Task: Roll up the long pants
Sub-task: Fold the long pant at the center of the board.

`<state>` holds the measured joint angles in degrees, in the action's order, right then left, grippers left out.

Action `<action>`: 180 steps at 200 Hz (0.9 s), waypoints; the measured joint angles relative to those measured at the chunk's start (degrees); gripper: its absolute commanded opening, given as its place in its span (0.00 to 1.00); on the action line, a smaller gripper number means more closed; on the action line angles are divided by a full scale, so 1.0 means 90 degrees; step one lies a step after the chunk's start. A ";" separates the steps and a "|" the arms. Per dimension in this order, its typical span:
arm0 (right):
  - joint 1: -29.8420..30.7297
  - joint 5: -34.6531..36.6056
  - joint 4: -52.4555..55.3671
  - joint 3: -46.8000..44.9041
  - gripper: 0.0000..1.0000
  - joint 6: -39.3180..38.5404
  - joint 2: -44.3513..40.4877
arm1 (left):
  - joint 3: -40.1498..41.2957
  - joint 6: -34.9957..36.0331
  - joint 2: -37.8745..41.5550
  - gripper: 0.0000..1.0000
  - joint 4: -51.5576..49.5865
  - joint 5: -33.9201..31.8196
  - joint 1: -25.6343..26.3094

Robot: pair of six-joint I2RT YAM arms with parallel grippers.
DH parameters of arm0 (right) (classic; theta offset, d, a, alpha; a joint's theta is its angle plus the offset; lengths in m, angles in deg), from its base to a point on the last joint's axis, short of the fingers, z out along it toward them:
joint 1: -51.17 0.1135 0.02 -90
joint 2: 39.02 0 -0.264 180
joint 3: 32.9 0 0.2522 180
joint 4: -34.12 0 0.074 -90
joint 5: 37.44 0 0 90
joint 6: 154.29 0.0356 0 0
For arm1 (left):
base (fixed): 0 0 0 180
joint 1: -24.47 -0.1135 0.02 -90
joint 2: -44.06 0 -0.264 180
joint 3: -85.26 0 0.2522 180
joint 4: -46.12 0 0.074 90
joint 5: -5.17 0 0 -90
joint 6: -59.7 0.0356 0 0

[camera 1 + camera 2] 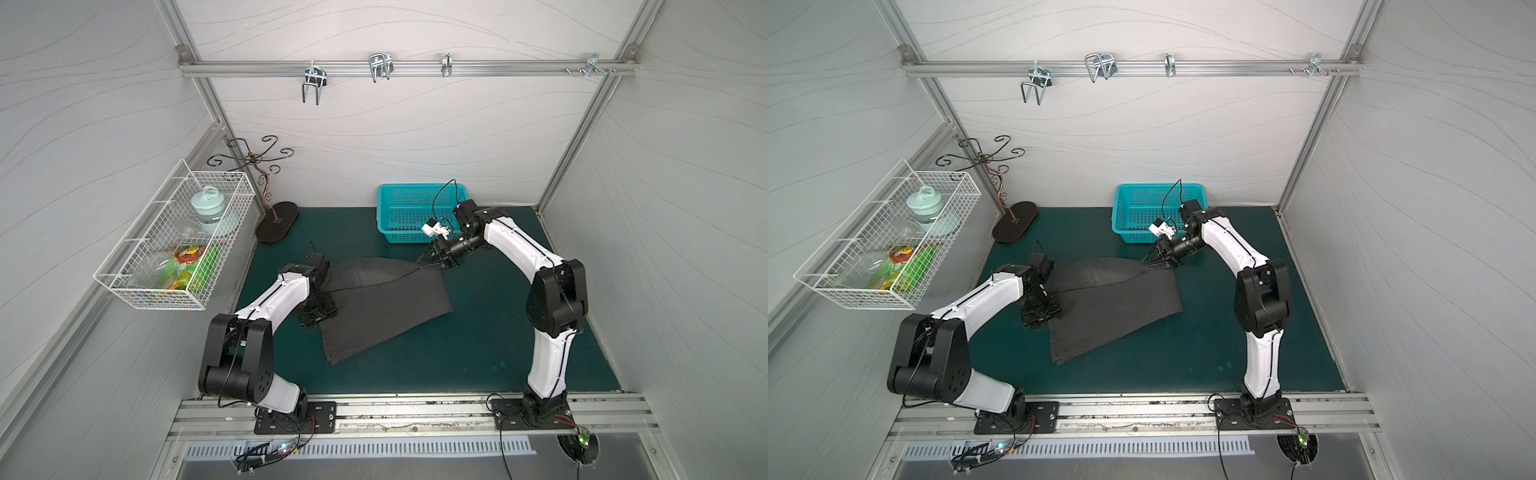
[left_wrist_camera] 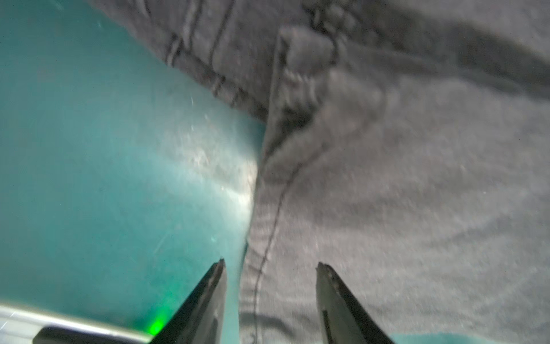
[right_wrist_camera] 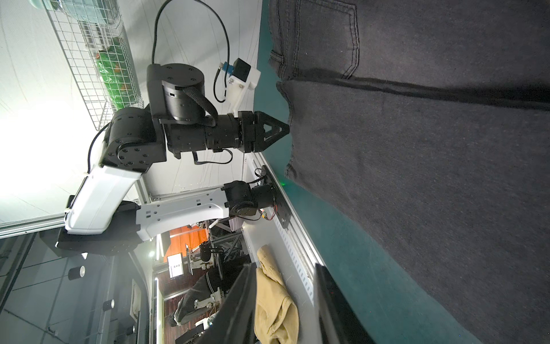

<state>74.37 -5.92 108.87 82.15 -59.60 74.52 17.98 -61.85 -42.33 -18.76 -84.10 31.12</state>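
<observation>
My left gripper should come down next onto the seamed edge of the pants beneath it, because that edge already runs between its open fingers.
The long pants (image 1: 386, 303) (image 1: 1113, 307) lie folded on the green mat (image 1: 498, 332), dark charcoal, with the pocket stitching toward the back. My left gripper (image 1: 318, 311) (image 1: 1040, 309) points down at their left edge. In the left wrist view it (image 2: 270, 263) is open, and the seamed edge of the pants (image 2: 387, 193) lies beneath the gap. My right gripper (image 1: 422, 262) (image 1: 1147, 259) hovers at the far right corner of the pants. In the right wrist view it (image 3: 285, 268) is open with nothing between its fingers, and the pants (image 3: 431, 178) lie off to one side.
A teal plastic basket (image 1: 415, 212) stands at the back of the mat behind the right gripper. A curly metal stand (image 1: 276, 224) is at the back left. A white wire basket (image 1: 178, 245) with packets hangs on the left wall. Hooks (image 1: 380, 66) hang on the rear rail.
</observation>
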 measured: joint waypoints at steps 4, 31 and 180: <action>0.0000 0.0000 0.0000 0.0000 0.35 0.0000 0.0000 | 0.0019 0.0029 -0.0032 0.55 0.0066 0.0002 -0.0036; 0.0000 0.0032 0.0010 0.0002 0.35 0.0000 0.0012 | 0.0107 0.0282 -0.0262 0.56 0.0486 0.0136 -0.0233; -0.0214 0.0160 0.0109 0.0063 0.35 0.0000 0.0109 | 0.0114 0.0634 -0.1003 0.00 0.1804 0.1525 -0.0449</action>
<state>72.45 -4.48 109.85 82.72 -59.60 75.50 19.01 -56.15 -51.36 -2.52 -70.37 27.08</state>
